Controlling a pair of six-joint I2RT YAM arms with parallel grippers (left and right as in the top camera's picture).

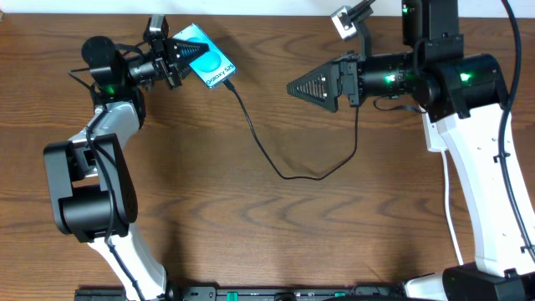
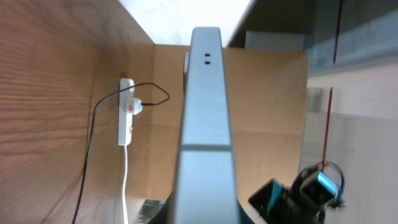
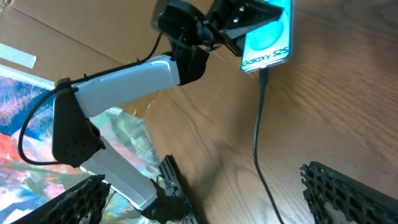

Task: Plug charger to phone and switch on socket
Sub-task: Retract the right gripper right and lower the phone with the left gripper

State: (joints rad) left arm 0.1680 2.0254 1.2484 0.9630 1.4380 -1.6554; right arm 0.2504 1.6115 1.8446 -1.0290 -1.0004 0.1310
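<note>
I should tilt my left gripper and move it down and back to let go of the phone (image 1: 211,65) on the bare tabletop, because the charger's plug already meets the phone's lower edge.
My left gripper (image 1: 182,55) is shut on the phone (image 1: 211,65), holding its teal "Galaxy S25" screen (image 3: 268,38) tilted above the table's far left. In the left wrist view the phone shows as a grey edge (image 2: 205,124) rising from the gripper (image 2: 203,213). The charger (image 1: 261,149), a thin black cable, meets the phone's lower edge with its plug tip (image 3: 263,76) and loops right under my right gripper (image 1: 311,86). That gripper (image 3: 208,186) is open and empty, hovering right of the phone. The power strip (image 2: 126,112) lies far off, with the cable's adapter (image 2: 140,106) in it.
The power strip's white cord (image 2: 126,180) trails toward the table's front. In the overhead view the right arm (image 1: 418,79) hides part of the strip. Brown cardboard (image 2: 261,112) stands behind the table, and colourful material (image 3: 25,118) lies beyond the table's left edge.
</note>
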